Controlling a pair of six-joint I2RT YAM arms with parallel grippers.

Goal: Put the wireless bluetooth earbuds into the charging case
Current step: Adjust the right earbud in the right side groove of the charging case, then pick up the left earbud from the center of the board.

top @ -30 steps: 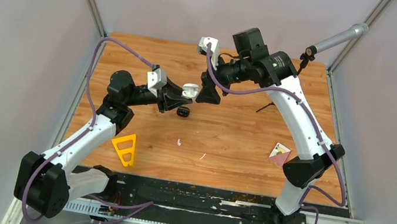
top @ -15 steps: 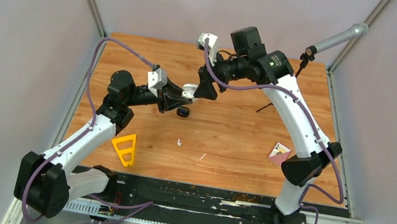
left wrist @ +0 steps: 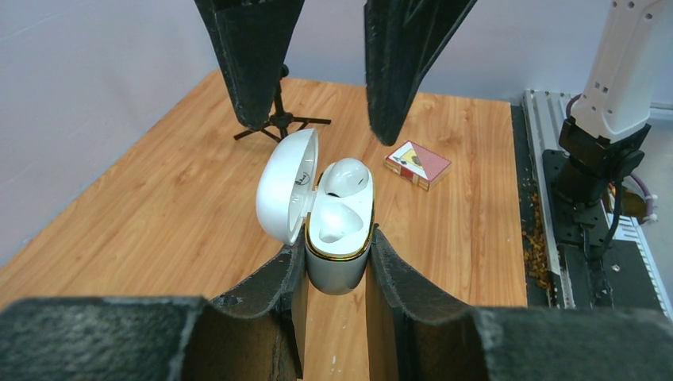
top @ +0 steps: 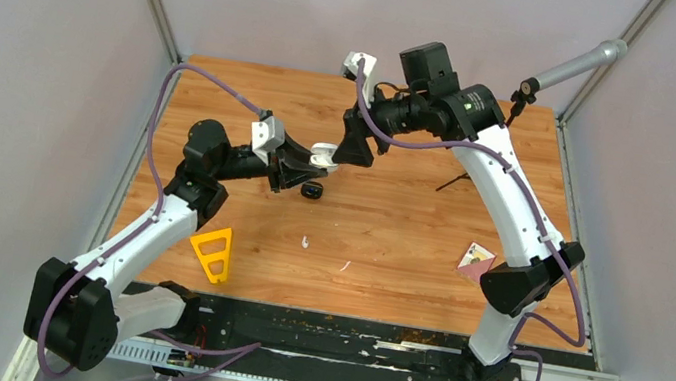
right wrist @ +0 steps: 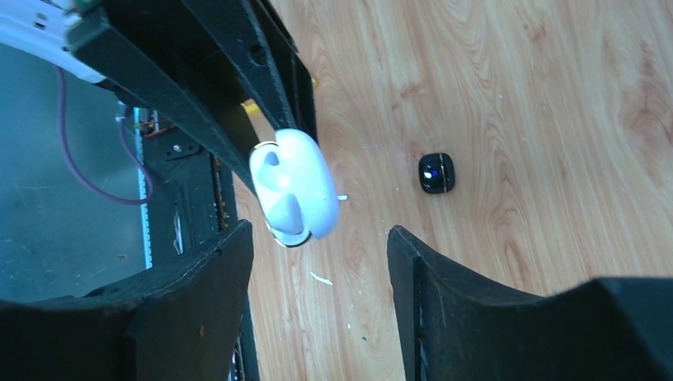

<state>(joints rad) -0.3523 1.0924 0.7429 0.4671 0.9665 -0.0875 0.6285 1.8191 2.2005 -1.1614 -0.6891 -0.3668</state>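
My right gripper needs to move back and down next, onto the loose earbud, which lies below it, nearer my base. The case's near slot is still bare.
A white charging case point(left wrist: 337, 266) is held up above the table with its lid point(left wrist: 286, 190) swung open, and my left gripper point(left wrist: 336, 242) is shut on its body. One white earbud point(left wrist: 346, 176) sits in the far slot, and the near slot shows a bare cavity. My right gripper point(left wrist: 324, 131) hangs open just above and beyond the case with nothing between its fingers. From the right wrist view the case point(right wrist: 294, 190) shows just ahead of the open right gripper point(right wrist: 319, 232). Another small white earbud point(top: 305, 242) lies on the wood.
A black case point(top: 313, 191) rests on the table point(top: 409, 231) under the grippers, also seen as a dark pebble point(right wrist: 436, 172). There is a thin white sliver point(top: 344, 265), a yellow triangle point(top: 213, 253) front left, a card box point(top: 476, 262) right, and a small tripod point(top: 457, 180) behind.
The right gripper shifted slightly sideways. The left gripper and the case stayed put.
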